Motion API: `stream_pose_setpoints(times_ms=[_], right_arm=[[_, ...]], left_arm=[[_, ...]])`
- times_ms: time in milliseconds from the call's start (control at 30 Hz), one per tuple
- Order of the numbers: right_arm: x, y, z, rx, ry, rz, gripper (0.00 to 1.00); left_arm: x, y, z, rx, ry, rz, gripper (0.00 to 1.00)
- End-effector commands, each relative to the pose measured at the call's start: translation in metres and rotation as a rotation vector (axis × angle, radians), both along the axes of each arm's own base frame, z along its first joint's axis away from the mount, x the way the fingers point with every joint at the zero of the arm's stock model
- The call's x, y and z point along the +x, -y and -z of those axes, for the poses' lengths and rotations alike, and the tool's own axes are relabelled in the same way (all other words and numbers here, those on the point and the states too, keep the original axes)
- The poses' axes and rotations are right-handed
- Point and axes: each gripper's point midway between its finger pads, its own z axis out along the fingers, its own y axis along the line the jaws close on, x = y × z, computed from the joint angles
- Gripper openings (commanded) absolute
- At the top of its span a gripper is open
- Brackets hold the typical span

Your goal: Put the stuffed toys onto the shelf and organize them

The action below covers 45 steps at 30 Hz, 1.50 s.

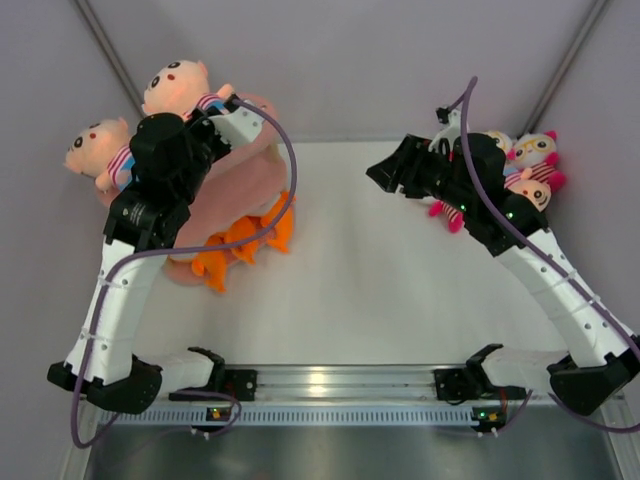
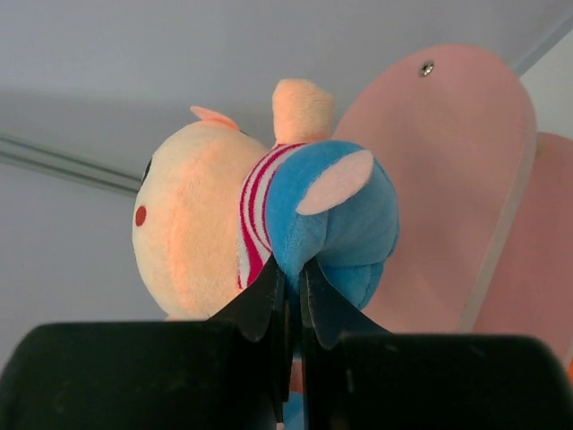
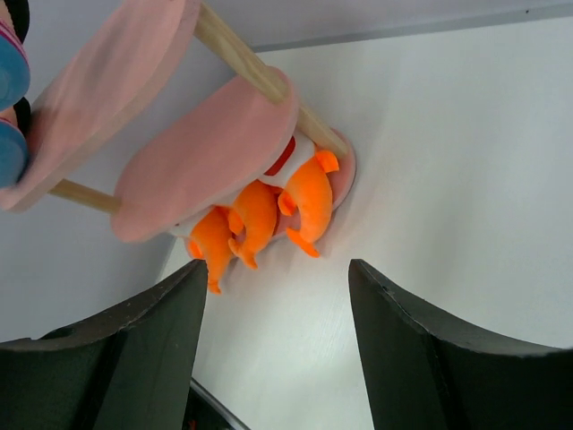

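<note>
I should lower the blue pants with my left gripper next, toward the second boy doll and onto the top board's bare part beside that doll, and let go, because that part is below it.
My left gripper is shut on the blue pants of a peach-headed boy doll, held up beside the top board of the pink shelf. In the top view this doll hangs at the back end of the shelf, just past my left gripper. A second boy doll sits at the shelf's left end. My right gripper is open and holds nothing; in its wrist view it points at the shelf. White, pink-eared dolls lie heaped behind the right arm.
Orange plush animals crowd the shelf's bottom board, and they also show in the right wrist view. Wooden posts join the boards. Grey walls close in the table on the left, back and right.
</note>
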Motion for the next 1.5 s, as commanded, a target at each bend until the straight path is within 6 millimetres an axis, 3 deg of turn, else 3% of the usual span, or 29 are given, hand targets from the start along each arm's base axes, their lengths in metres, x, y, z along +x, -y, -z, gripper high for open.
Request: stream_pose_setpoints(times_ms=[0,33,133,400,733,800,867,900,1000,1067,1167,1200,1267,1300,1367,1400,1467], right_arm=[[-0.002,0.001,-0.008,-0.007,0.032,-0.021,0.64],[-0.001,0.002,-0.006,-0.012,0.029,-0.022,0.64],[-0.002,0.002,-0.004,-0.013,0.025,-0.027,0.64],[0.002,0.008,0.003,-0.024,0.009,-0.022,0.64],[0.004,0.018,0.015,-0.048,-0.014,-0.005,0.67],[0.009,0.027,0.023,-0.058,-0.034,0.018,0.71],[0.013,0.035,0.031,-0.067,-0.055,0.043,0.74],[0.018,0.044,0.034,-0.066,-0.065,0.068,0.75],[0.027,0.067,0.044,-0.069,-0.087,0.128,0.78],[0.033,0.081,0.053,-0.069,-0.107,0.168,0.80],[0.047,0.119,0.077,-0.066,-0.155,0.274,0.83],[0.058,0.144,0.079,-0.049,-0.153,0.342,0.83],[0.068,0.175,0.093,-0.034,-0.178,0.429,0.84],[0.079,0.216,0.109,-0.018,-0.208,0.545,0.84],[0.086,0.251,0.132,-0.003,-0.258,0.645,0.84],[0.090,0.282,0.148,0.007,-0.298,0.726,0.83],[0.096,0.309,0.159,0.012,-0.305,0.807,0.83]], left_arm=[[0.007,-0.021,-0.016,-0.024,0.067,-0.013,0.00],[0.013,-0.035,-0.011,-0.008,0.053,-0.016,0.00],[0.018,-0.048,0.005,0.008,-0.003,0.009,0.01],[0.009,-0.036,0.027,0.008,-0.053,0.110,0.02],[0.005,-0.044,0.047,0.046,-0.100,0.102,0.05],[0.003,-0.046,0.046,0.047,-0.095,0.095,0.13],[0.002,-0.046,0.045,0.046,-0.091,0.093,0.30],[0.000,-0.047,0.043,0.043,-0.085,0.088,0.46],[-0.004,-0.047,0.039,0.043,-0.074,0.094,0.63],[-0.006,-0.045,0.036,0.038,-0.066,0.101,0.67],[-0.010,-0.042,0.029,0.008,-0.051,0.115,0.73],[-0.013,-0.038,0.023,-0.002,-0.038,0.137,0.75],[-0.016,-0.033,0.019,-0.032,-0.032,0.157,0.78],[-0.018,-0.029,0.017,-0.047,-0.028,0.176,0.79],[-0.020,-0.027,0.016,-0.062,-0.028,0.187,0.80],[-0.022,-0.026,0.017,-0.070,-0.030,0.191,0.81],[-0.023,-0.024,0.018,-0.093,-0.036,0.196,0.81]])
